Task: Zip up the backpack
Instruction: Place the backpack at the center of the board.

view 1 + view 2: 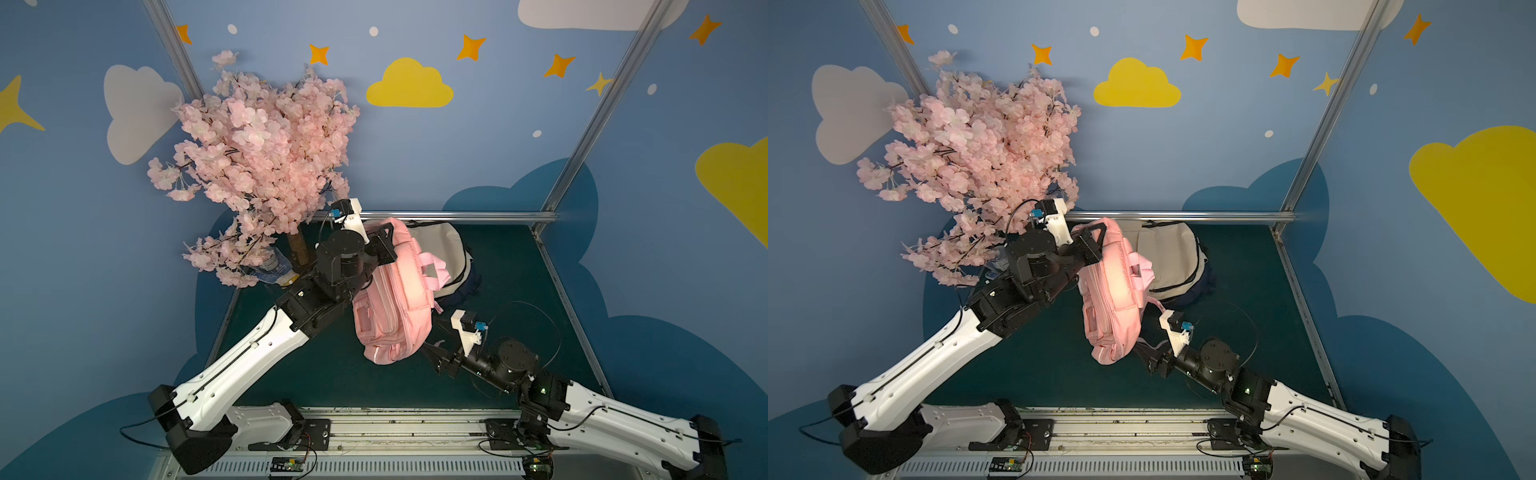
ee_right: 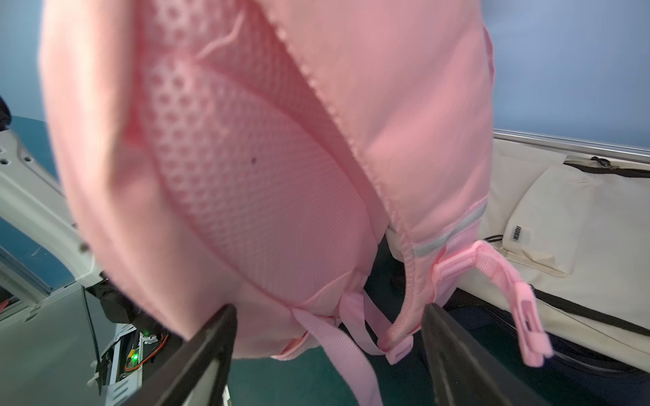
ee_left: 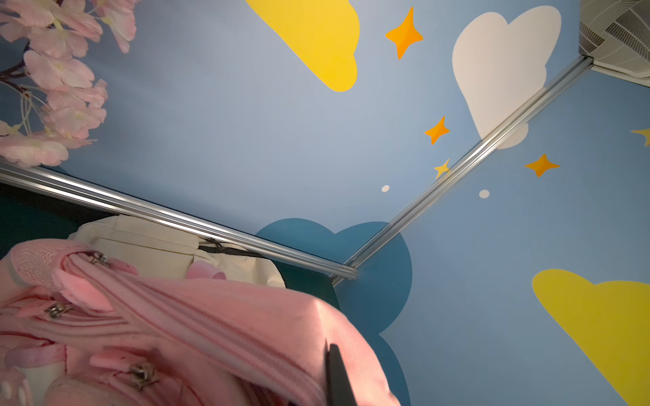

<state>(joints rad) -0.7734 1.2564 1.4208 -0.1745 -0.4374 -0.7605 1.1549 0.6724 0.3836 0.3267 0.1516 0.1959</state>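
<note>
I will next move my right gripper, which is open at the lower end of the backpack, slightly outward and close it near the pink backpack's lower end (image 1: 419, 307), because that end is just outward of the gripper.
The pink backpack (image 1: 395, 299) (image 1: 1113, 299) hangs tilted above the dark green table, its lower end near the mat. My left gripper (image 1: 384, 245) (image 1: 1092, 245) is shut on the fabric at its upper end. In the left wrist view one dark finger (image 3: 337, 379) presses the pink cloth beside a closed zip line, and several metal zip sliders (image 3: 56, 311) show. My right gripper (image 1: 432, 353) (image 2: 329, 309) stands open just under the pack's lower end. Loose pink straps (image 2: 351, 351) dangle between its fingers, which are not closed on them.
A cream backpack (image 1: 440, 245) (image 2: 562, 218) lies behind the pink one against the back rail (image 1: 457, 216). A pink blossom tree (image 1: 257, 158) with its trunk and a bottle (image 1: 272, 262) fill the back left, close to my left arm. Green table (image 1: 519, 291) extends to the right.
</note>
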